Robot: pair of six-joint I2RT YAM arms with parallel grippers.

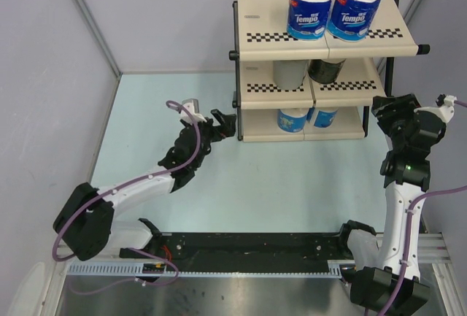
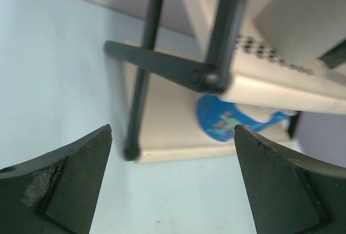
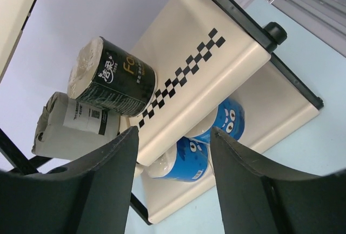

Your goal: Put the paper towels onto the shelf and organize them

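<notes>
My left gripper rises and moves outward next to the near black post (image 1: 237, 81) (image 2: 229, 27) beside the shelf's middle level, since that post stands above my open fingers.
The shelf (image 1: 255, 33) stands at the back right of the table. Two blue "Tempo" rolls (image 1: 311, 8) (image 1: 355, 9) stand on its top tier. A grey roll (image 1: 292, 72) and a dark-wrapped roll (image 1: 326, 68) stand on the middle tier, and two blue rolls (image 1: 292, 120) (image 1: 322, 117) on the bottom tier. My left gripper (image 1: 228, 122) is open and empty, just left of the shelf's bottom tier (image 2: 167, 109). My right gripper (image 1: 385, 108) is open and empty at the shelf's right side, facing the dark roll (image 3: 116, 77), the grey roll (image 3: 73, 128) and the blue rolls (image 3: 186, 161).
Grey walls enclose the pale blue table (image 1: 292, 185) at the back and both sides. A black rail (image 1: 248, 247) runs along the near edge between the arm bases. A black shelf leg (image 2: 141, 82) stands close ahead of my left fingers.
</notes>
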